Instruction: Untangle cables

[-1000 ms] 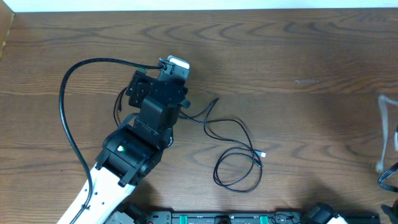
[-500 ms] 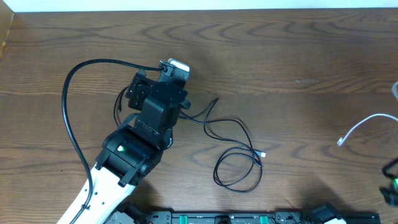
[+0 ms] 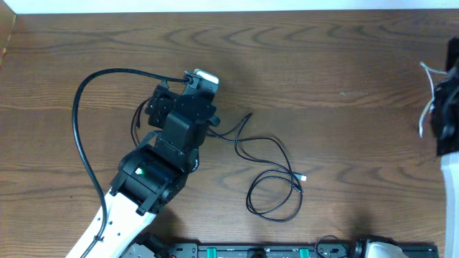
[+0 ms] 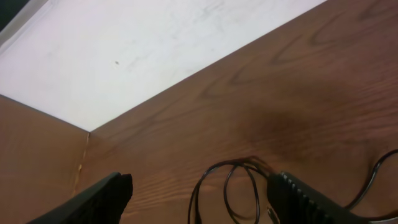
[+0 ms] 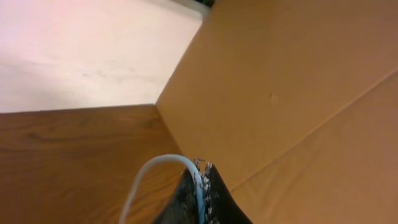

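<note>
The robot's right gripper will move back and down beside the tan wall panel to release the white cable, which is already clear of the black cable.
The black cable (image 3: 272,179) lies in loose loops on the wooden table right of my left arm, its small plug end (image 3: 304,178) near the middle. In the left wrist view its loop (image 4: 239,186) lies between the fingers of my left gripper (image 4: 205,190), which is open over it. My left gripper (image 3: 188,92) sits at the cable's left end in the overhead view. My right gripper (image 5: 202,171) is shut on the white cable (image 5: 152,180), which arcs out to the left. In the overhead view the white cable (image 3: 424,107) hangs at the right edge by my right arm (image 3: 448,107).
A thick black robot cord (image 3: 82,122) arcs left of the left arm. A tan wall panel (image 5: 292,93) stands close to the right gripper. The table's far edge meets a white wall (image 4: 155,43). A black rail (image 3: 251,251) runs along the front edge.
My right arm has come into view at the right edge and carried the white cable toward the table's far edge. The left arm and the black cable have not moved.
</note>
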### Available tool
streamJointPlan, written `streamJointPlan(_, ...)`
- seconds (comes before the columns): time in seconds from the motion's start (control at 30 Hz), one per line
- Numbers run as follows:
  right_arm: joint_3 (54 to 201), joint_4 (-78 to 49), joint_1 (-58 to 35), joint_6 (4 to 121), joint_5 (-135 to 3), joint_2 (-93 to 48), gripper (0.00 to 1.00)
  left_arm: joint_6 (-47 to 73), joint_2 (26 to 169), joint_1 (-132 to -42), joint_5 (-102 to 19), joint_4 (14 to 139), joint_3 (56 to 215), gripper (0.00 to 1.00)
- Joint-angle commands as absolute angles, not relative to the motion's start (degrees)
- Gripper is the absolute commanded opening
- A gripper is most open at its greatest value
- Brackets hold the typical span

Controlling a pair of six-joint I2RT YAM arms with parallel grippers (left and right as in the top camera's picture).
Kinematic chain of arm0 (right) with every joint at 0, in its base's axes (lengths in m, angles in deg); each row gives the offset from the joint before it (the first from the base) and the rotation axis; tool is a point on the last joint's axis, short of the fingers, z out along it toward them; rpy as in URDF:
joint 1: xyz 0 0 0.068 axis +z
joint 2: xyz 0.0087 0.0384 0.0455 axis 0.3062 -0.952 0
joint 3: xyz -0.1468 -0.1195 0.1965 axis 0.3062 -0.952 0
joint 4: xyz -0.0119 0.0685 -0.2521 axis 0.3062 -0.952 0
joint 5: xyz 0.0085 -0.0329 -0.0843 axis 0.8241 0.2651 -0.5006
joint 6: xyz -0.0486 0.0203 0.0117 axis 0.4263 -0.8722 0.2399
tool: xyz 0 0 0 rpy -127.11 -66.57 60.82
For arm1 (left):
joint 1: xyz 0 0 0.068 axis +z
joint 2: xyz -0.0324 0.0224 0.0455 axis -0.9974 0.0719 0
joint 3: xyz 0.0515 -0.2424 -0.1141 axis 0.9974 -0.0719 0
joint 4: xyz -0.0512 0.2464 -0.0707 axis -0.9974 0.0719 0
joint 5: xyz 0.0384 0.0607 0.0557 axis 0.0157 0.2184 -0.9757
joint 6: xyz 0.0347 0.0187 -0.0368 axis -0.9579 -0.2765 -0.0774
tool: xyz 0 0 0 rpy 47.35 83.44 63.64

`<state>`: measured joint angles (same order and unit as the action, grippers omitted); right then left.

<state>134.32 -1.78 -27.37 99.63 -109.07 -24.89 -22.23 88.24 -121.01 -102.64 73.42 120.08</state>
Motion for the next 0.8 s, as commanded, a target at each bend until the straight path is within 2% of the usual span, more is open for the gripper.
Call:
streamJointPlan(0.0, 134.6, 1.0, -35.1, 95.7, -99.5, -27.2, 0.01, -21.9, 88.3, -121.0, -102.9, 73.8, 121.2, 0.75)
streamJointPlan(0.3, 136.9, 4.0, -55.2, 89.1, -81.0, -40.2, 0.01, -21.9, 88.3, -121.0, -102.9, 77.2, 121.2, 0.75)
streamJointPlan(0.47, 137.1, 2.9, -61.2, 87.7, -79.0, -48.1, 0.01, -21.9, 88.3, -121.0, -102.9, 77.2, 121.2, 0.76)
streamJointPlan(0.57, 137.2, 2.6, -64.3, 87.9, -79.1, -52.4, 0.01, -21.9, 88.3, -121.0, -102.9, 77.2, 121.2, 0.82)
streamJointPlan(0.77, 139.8, 0.9, -69.8, 86.9, -76.3, -59.0, 0.01, -21.9, 88.3, -121.0, -102.6, 77.2, 121.2, 0.83)
